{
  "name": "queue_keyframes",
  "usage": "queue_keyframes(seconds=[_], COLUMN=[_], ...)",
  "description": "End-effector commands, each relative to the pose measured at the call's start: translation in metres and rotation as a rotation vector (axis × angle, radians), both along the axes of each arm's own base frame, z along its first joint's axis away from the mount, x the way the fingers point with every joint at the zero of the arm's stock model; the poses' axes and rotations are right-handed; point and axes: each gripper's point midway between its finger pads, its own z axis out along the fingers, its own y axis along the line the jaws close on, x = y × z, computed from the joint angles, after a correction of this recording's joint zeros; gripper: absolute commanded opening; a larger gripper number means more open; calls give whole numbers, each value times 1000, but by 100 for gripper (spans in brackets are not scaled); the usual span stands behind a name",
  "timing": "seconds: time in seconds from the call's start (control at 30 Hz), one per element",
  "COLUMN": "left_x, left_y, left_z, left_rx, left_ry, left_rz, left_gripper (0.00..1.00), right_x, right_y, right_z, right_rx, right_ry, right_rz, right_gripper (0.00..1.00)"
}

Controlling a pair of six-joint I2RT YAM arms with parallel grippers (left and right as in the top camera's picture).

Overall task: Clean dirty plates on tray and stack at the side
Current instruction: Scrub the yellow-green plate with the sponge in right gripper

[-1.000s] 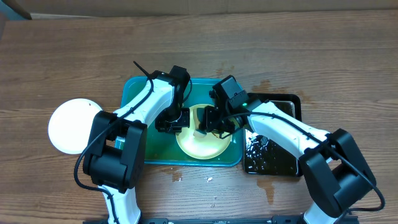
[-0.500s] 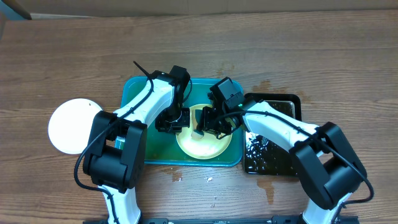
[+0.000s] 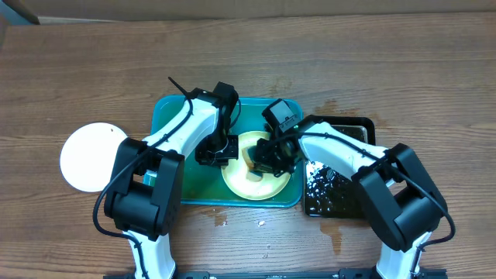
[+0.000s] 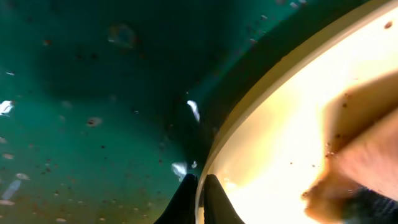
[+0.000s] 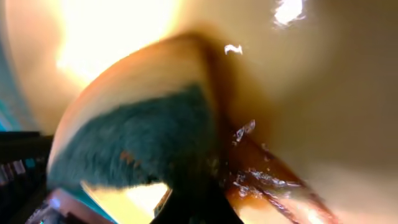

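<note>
My right gripper wipes the sponge over the brown smear next, lifts across, lowers and releases it. The black tray point(image 3: 336, 184) lies right of my right gripper in the overhead view.
A pale yellow-green plate point(image 3: 260, 184) lies in the teal tray point(image 3: 167, 167). My left gripper point(image 3: 219, 152) is shut on the plate's left rim, one finger on each side of the edge point(image 4: 200, 194), with the plate point(image 4: 286, 124) to the right and the wet tray floor point(image 4: 93, 93) to the left. My right gripper point(image 3: 270, 157) is shut on a sponge point(image 5: 143, 124) and presses it onto the plate point(image 5: 311, 93), where brown liquid smears beside it. The sponge also shows in the left wrist view point(image 4: 367, 155). A white plate point(image 3: 89, 156) lies on the table left of the tray.
A black tray point(image 3: 341, 198) with wet residue sits right of the teal tray, under my right arm. Small crumbs and damp spots lie on the wooden table in front of the trays.
My right gripper has moved the sponge across the yellow-green plate, and its arm has swung in. The left gripper has kept its hold on the rim.
</note>
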Motion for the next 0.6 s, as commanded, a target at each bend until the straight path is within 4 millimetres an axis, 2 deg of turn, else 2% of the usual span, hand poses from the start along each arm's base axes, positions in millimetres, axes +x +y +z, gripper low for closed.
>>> queue_keyframes(seconds=[0.0,0.17,0.33,0.47,0.57], left_x=[-2,-3,-3,-3,-3], left_y=[13,15,16,16,16], left_z=[-7,-7,-7,-7,-7], left_rx=[66,72,74,75,74], left_ry=[13,18,19,21,21], left_rz=[8,8,18,19,19], left_gripper=[4,4,4,4,4], right_x=[6,3,0,5,14], right_y=[-58,-83,-94,-94,-95], right_z=[-30,-32,-31,-16,4], right_rx=[-249,-327,-381,-375,-364], right_ry=[-9,7,11,-30,-99], right_rz=[-60,-54,-54,-62,-77], right_gripper=[4,4,4,4,4])
